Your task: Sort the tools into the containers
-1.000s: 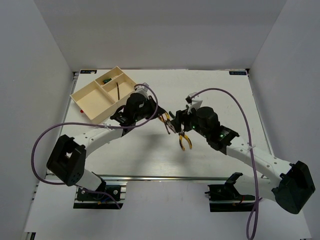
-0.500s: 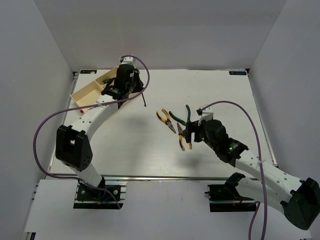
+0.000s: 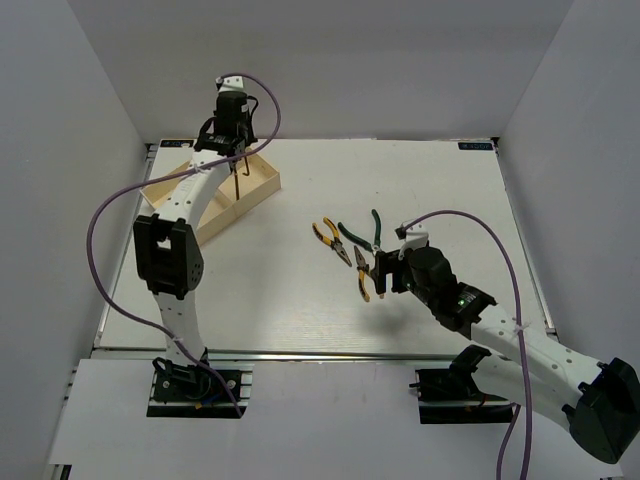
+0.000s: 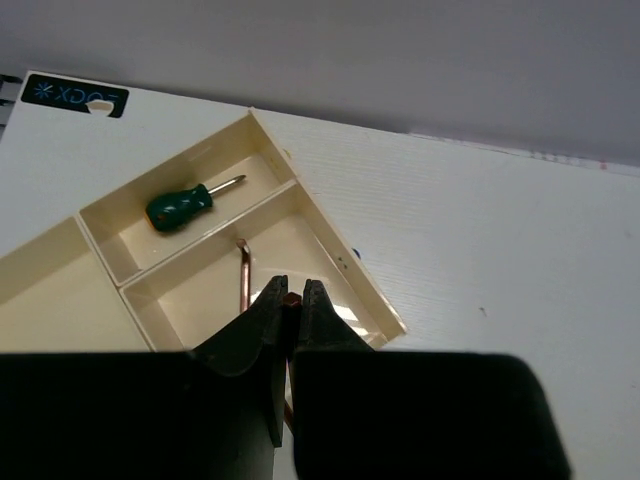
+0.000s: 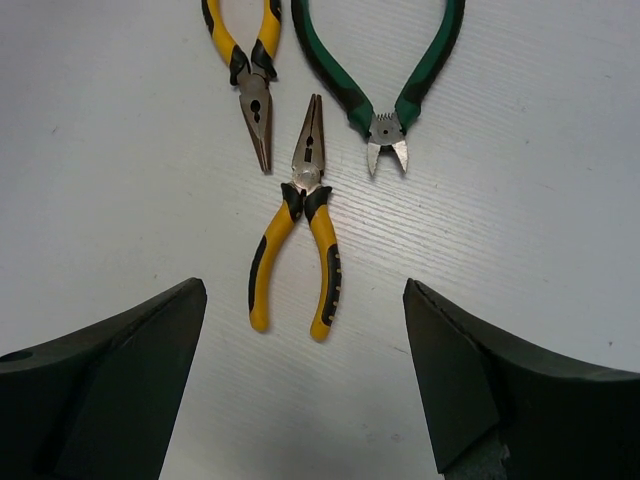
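The thin dark rod's tip is already above the tray section where another rod lies, so my left gripper should go straight down and release the thin dark rod.
My left gripper [image 3: 235,157] is shut on a thin dark rod [image 3: 238,185] and holds it upright over the cream tray [image 3: 268,184] at the far left. In the left wrist view the jaws [image 4: 291,300] pinch the rod's top above a small compartment of the tray [image 4: 330,245], where another thin rod [image 4: 243,275] lies. A small green-handled screwdriver [image 4: 180,205] lies in the neighbouring small compartment. My right gripper [image 3: 376,270] is open and empty above yellow-handled pliers [image 5: 300,240]. A second pair of yellow pliers [image 5: 250,60] and green-handled cutters [image 5: 385,80] lie just beyond.
White walls enclose the table on three sides. The left arm's links cover much of the tray in the top view. The three pliers lie close together at mid-table [image 3: 350,245]. A small red item [image 3: 163,219] peeks out at the tray's left edge.
My left arm swung from mid-table back and left to the tray, carrying the thin rod. My right gripper drew back slightly from the pliers and stayed open.
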Controlling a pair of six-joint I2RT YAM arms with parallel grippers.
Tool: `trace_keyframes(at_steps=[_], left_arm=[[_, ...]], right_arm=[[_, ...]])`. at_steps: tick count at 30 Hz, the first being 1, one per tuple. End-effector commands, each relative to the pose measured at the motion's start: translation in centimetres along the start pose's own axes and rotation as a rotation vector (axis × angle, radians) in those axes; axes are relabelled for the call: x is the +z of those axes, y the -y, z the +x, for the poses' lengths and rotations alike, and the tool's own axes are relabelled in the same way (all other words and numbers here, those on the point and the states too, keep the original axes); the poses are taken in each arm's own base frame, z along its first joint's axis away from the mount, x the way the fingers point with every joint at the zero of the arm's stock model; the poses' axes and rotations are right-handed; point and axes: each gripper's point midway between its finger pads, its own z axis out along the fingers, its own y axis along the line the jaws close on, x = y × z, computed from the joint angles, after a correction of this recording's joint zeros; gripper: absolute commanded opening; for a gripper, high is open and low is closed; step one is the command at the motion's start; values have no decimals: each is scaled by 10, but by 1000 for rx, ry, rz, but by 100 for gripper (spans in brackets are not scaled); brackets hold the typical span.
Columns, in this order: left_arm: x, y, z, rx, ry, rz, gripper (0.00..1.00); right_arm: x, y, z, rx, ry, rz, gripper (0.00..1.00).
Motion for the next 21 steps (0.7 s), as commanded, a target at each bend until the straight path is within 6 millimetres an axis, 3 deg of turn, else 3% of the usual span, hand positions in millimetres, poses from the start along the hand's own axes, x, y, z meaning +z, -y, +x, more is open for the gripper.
trace_keyframes(at_steps=[1, 4, 8, 15, 16, 21], left_arm=[[19, -20, 0, 69, 5, -86, 0], [34, -32, -1, 108, 4, -125, 0], [56, -37, 18, 156, -39, -136, 0], [69, -46, 55, 190, -138, -160, 0], [70, -46, 59, 193, -147, -158, 3], [64, -49, 57, 167, -158, -149, 44]], right_arm=[[-2, 2, -10, 25, 34, 16, 85], [-2, 4, -7, 22, 23, 23, 85], [2, 4, 1, 16, -7, 26, 86], [6, 5, 8, 24, -31, 30, 86], [5, 4, 9, 24, -30, 27, 86], [4, 6, 5, 27, -22, 35, 86]])
